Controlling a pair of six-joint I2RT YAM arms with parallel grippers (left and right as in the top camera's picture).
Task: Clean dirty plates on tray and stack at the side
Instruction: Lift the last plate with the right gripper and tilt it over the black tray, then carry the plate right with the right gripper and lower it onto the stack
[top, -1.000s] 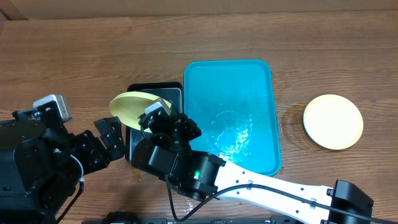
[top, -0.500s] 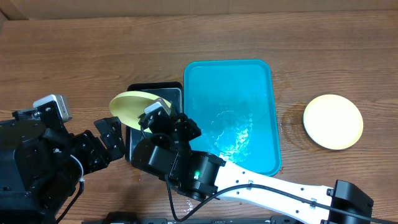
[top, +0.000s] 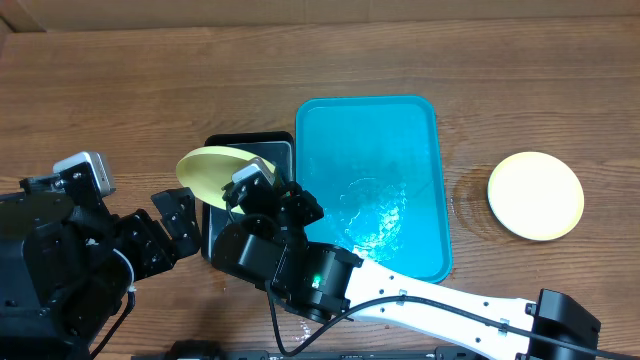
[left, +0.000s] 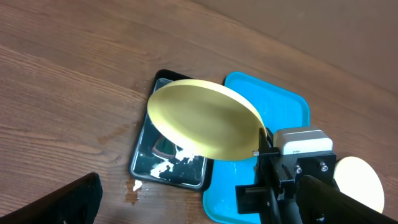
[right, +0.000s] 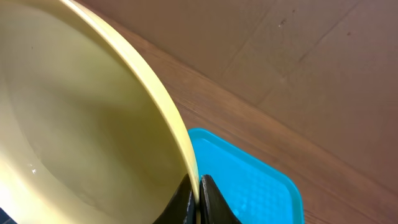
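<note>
My right gripper should next carry the held plate across, lower it and release it on the pale plate (top: 536, 196), the one to stack on, which is below my right gripper and to its right in the overhead view.
My right gripper (top: 243, 192) is shut on the rim of a yellow-green plate (top: 210, 170), holding it tilted above the black tray (top: 280, 143). In the right wrist view the fingertips (right: 199, 194) pinch the plate (right: 81, 118) at its edge. The left wrist view shows the plate (left: 205, 118)'s inner face, over the black tray (left: 163, 163). The turquoise tray (top: 385, 135) lies right of it, wet, with no plate on it. A pale plate (top: 535, 195) rests on the table at the far right. My left gripper (top: 176, 224) is open and holds nothing, left of the black tray.
The black tray holds water and white foam (left: 168, 163). A small wet patch (left: 138, 185) marks the wood at its near corner. The right arm (top: 420, 300) stretches across the front of the table. Cardboard (top: 300, 10) lines the far edge.
</note>
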